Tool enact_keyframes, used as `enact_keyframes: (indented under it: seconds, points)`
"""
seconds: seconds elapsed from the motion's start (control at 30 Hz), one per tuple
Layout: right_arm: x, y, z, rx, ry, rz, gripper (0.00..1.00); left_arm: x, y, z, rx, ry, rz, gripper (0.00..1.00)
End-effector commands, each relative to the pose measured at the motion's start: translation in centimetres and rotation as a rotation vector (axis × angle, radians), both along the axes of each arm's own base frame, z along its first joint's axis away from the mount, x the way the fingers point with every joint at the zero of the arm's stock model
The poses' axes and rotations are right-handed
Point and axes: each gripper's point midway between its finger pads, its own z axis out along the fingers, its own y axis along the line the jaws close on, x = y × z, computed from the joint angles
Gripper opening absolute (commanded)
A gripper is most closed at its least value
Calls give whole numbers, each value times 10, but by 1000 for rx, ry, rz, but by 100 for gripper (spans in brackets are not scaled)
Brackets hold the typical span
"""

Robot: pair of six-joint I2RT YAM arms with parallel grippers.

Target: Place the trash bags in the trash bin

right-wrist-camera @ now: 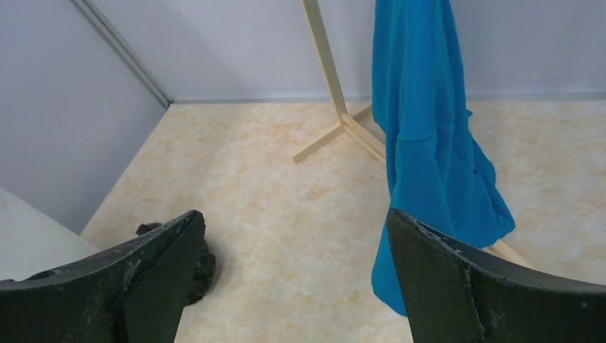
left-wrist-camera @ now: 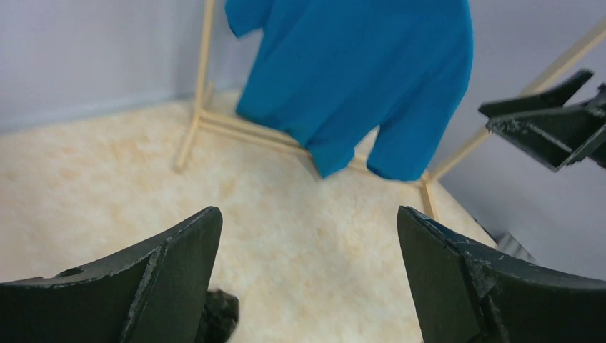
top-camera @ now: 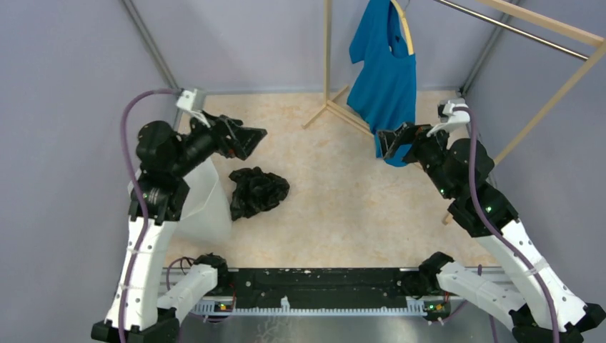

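Observation:
The left gripper lowers next, tilts its fingers down and shifts onto the bag's side away from the bin, since only the bag's corner shows.
The black crinkled trash bag (top-camera: 257, 191) lies bunched on the beige table, left of centre. The white translucent trash bin (top-camera: 206, 200) stands right beside it on the left, partly under my left arm. My left gripper (top-camera: 254, 143) is open and empty, held above and just behind the bag. In the left wrist view (left-wrist-camera: 307, 214) only a corner of the bag (left-wrist-camera: 218, 316) shows by the left finger. My right gripper (top-camera: 381, 145) is open and empty at the right, in front of the shirt. In the right wrist view (right-wrist-camera: 294, 218) the bag (right-wrist-camera: 204, 266) peeks from behind the left finger.
A blue T-shirt (top-camera: 386, 78) hangs from a wooden rack (top-camera: 327, 57) at the back, its hem close to my right gripper. The rack's foot bars (top-camera: 343, 111) lie on the table. Grey walls enclose three sides. The bin's pale side (right-wrist-camera: 36, 229) shows at lower left in the right wrist view.

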Motion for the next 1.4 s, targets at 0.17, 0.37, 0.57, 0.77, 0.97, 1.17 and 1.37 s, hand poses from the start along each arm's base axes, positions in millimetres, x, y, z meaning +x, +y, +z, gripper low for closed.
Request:
enact_keyframes:
  seconds: [0.17, 0.37, 0.57, 0.77, 0.97, 1.17, 1.37]
  points:
    - [-7, 57, -31, 36, 26, 286, 99, -11, -71, -93, 90, 244, -120, 99]
    - [-17, 81, -41, 108, 26, 421, 99, 3, -72, -174, 363, 379, 98, 99]
    - [-17, 79, -49, 94, 39, 413, 99, 17, -62, -243, 686, 510, 317, 99]
    - [-18, 74, -54, 76, 45, 394, 99, 30, -48, -290, 849, 597, 472, 99]
    - [-19, 69, -65, 56, 64, 376, 99, 29, -24, -338, 1036, 664, 606, 99]
    - [-17, 70, -74, 49, 86, 373, 99, 32, -26, -360, 1042, 656, 598, 97]
    - [-15, 71, -80, 51, 102, 370, 99, 30, -37, -387, 1056, 684, 519, 79]
